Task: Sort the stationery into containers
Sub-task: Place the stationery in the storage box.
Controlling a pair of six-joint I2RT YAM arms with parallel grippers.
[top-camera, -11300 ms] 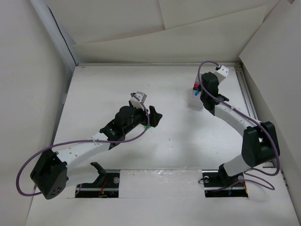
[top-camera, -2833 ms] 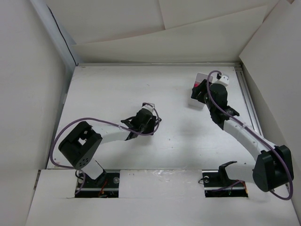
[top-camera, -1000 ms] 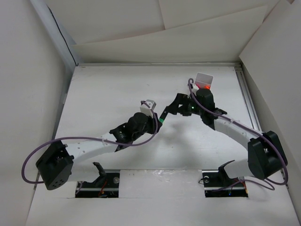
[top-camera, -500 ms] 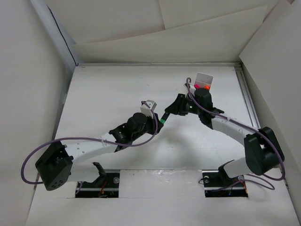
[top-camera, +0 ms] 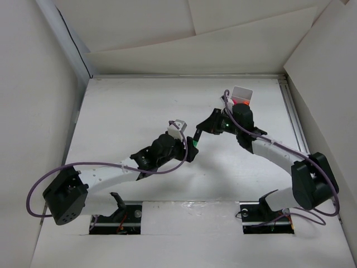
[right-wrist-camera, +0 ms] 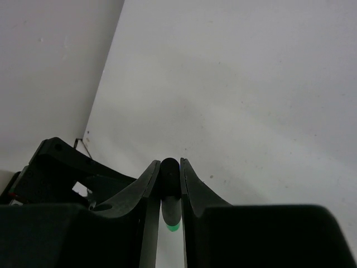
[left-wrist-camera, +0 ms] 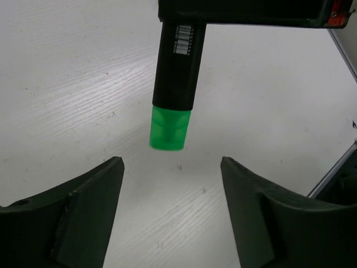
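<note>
My right gripper should next move outward over the container to release the marker, because the white container (top-camera: 243,93) stands outward and to the gripper's right in the top view.
A black marker with a green end (top-camera: 196,143) hangs in mid-table. My right gripper (top-camera: 206,128) is shut on its black body. In the right wrist view the marker (right-wrist-camera: 169,187) sits pinched between the two fingers, green end pointing down. My left gripper (top-camera: 189,151) is open just below the green end and does not touch it. In the left wrist view the marker (left-wrist-camera: 173,84) hangs in front of the spread left gripper (left-wrist-camera: 170,162). The white container (top-camera: 243,93) stands at the back right, with red and orange markers in it. Its other contents are hidden.
White walls close in the table on the left, back and right. A metal rail (top-camera: 294,120) runs along the right edge. The left arm (right-wrist-camera: 61,167) shows in the right wrist view, low on the left. No other markers show but the red and orange ones in the white container.
My left gripper has moved down a little and is opening near the marker's green end. My right gripper now holds the marker alone and has moved across from the white container to mid-table.
</note>
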